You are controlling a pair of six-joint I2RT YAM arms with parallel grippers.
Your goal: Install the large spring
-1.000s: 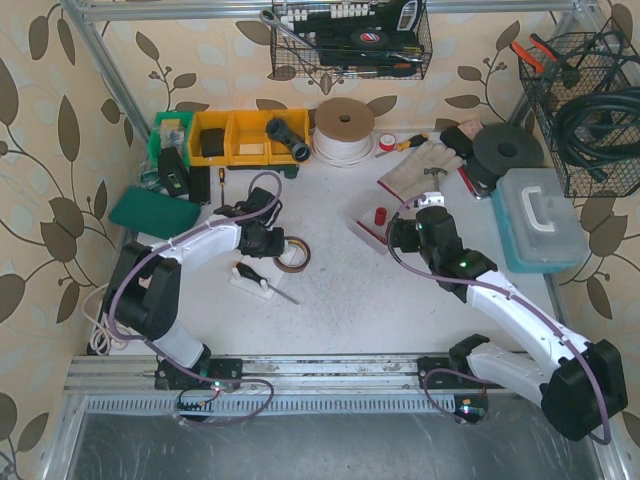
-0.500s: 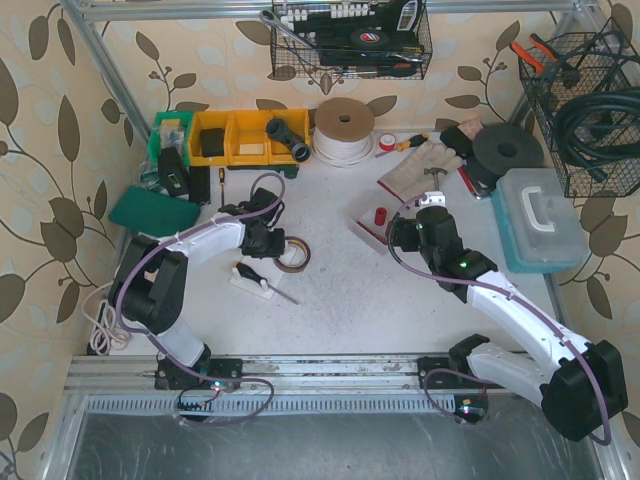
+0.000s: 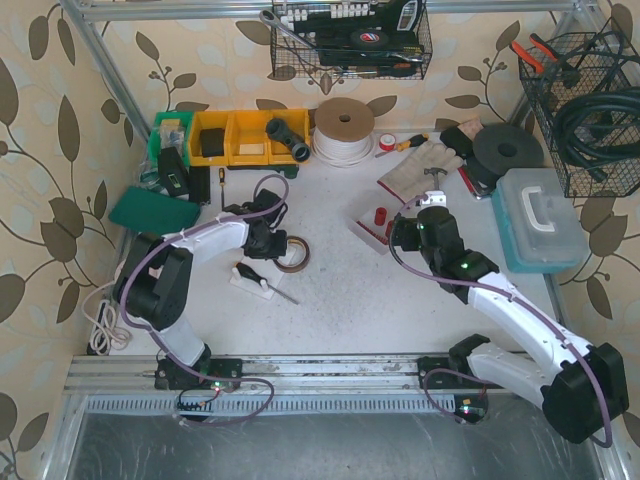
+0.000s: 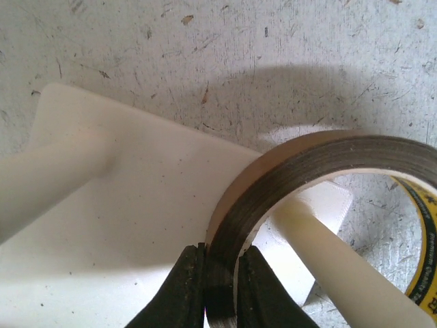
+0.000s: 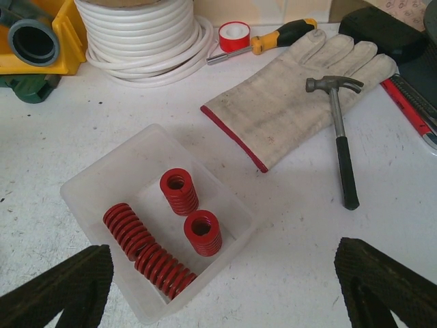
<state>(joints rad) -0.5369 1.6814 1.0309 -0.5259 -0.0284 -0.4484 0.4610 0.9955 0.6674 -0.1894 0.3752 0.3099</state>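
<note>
The bare tabletop lies outward, before the yellow bins. My left gripper should next lift outward, clear of the base plate, then lower the roll onto that bare tabletop and let go of it.
A clear tray point(image 5: 82, 191) holds red springs. Two springs lie on their sides in it, beside two short upright ones point(image 5: 179, 190). My right gripper point(image 5: 225, 287) hovers open above the tray's near edge, holding nothing. In the top view that gripper point(image 3: 405, 232) sits just right of the tray point(image 3: 372, 228). My left gripper point(image 4: 220, 287) is shut on the wall of a brown tape roll point(image 4: 300, 164), one finger inside the ring and one outside. Under the roll lies a white base plate point(image 4: 136, 225) with white pegs point(image 4: 48, 184). From above, the roll point(image 3: 293, 254) is over the plate's corner, around a peg.
Behind the tray lie a work glove point(image 5: 293, 102), a hammer point(image 5: 341, 143), a white cable coil point(image 5: 143, 34), a small red-and-white tape roll point(image 5: 235, 35) and a screwdriver point(image 5: 280, 34). Yellow bins point(image 3: 245, 137) line the back. A teal toolbox point(image 3: 540, 215) stands at the right.
My left gripper's jaws have closed onto the tape roll's wall, and the arm has shifted slightly down. The right arm has barely moved.
</note>
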